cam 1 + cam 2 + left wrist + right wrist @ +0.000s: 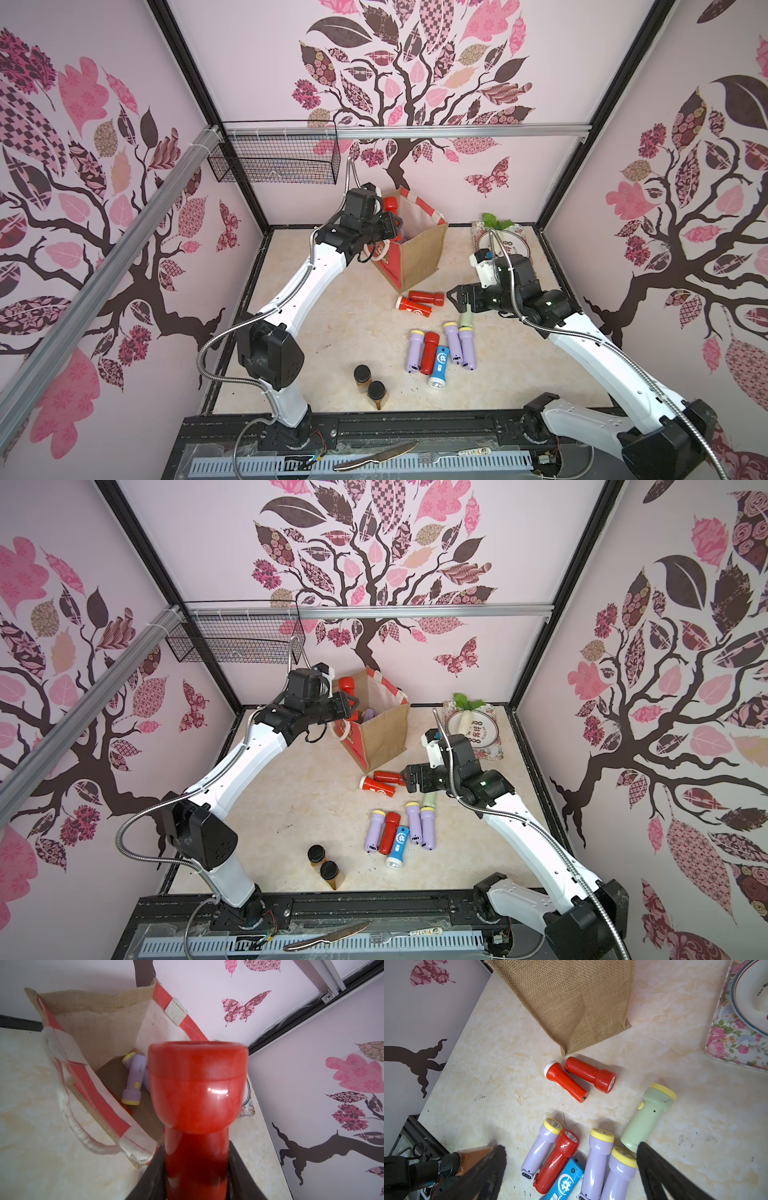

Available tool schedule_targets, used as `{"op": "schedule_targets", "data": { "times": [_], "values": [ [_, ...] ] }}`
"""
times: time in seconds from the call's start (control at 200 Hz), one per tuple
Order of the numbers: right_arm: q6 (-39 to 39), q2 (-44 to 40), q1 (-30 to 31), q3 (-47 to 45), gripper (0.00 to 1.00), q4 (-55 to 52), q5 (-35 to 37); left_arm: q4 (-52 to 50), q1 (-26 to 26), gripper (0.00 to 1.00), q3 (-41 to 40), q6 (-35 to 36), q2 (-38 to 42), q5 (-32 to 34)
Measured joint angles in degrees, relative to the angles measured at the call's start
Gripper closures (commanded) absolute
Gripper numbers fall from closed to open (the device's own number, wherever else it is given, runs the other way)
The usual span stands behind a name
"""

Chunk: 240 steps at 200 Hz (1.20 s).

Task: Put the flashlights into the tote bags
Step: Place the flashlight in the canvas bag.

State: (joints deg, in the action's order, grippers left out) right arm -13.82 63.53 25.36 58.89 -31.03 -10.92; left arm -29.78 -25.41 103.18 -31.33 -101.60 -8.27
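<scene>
I will next move my left gripper outward and down into the tan tote bag's opening (412,217) (130,1048) to let go of the red flashlight, because it is still above the bag's rim.
My left gripper (384,218) (196,1167) is shut on a red flashlight (390,204) (197,1088), holding it over the open mouth of the tan tote bag (419,249) (99,1028). A lilac flashlight (134,1078) lies at the bottom of the bag. On the table beside the bag lie two red flashlights (426,298) (589,1074). Nearer the front is a cluster of lilac (542,1147), red (556,1163), blue (566,1182) and pale green (648,1118) flashlights. My right gripper (459,301) (571,1147) hangs open above this cluster, holding nothing.
Two brown jars with black lids (370,384) stand near the front left. A floral tray (478,226) with a plate and a radish sits at the back right. A black wire basket (274,160) hangs on the back rail. A knife (374,455) and a fork lie on the front ledge.
</scene>
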Motion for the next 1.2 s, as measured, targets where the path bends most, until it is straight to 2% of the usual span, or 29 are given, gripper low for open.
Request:
{"op": "schedule_targets", "data": {
  "times": [0.265, 0.815, 1.02, 1.2],
  "values": [
    [0.1, 0.0, 0.0, 0.0, 0.0, -0.2, 0.0, 5.1, 0.5, 1.0, 3.2, 0.5, -8.2, 0.0],
    [0.4, 0.0, 0.0, 2.6, 0.0, -0.9, 0.3, 7.7, 0.9, 1.0, 21.3, 4.3, -26.1, 3.6],
    [0.5, 0.0, 0.0, 3.1, 0.0, -1.2, 0.9, 7.3, 1.4, 0.99, 22.3, 6.9, -30.2, 4.5],
    [0.5, 0.0, 0.0, 3.1, 0.0, -1.3, 1.1, 6.7, 2.0, 0.97, 22.3, 8.9, -30.8, 4.9]
  ]
}}
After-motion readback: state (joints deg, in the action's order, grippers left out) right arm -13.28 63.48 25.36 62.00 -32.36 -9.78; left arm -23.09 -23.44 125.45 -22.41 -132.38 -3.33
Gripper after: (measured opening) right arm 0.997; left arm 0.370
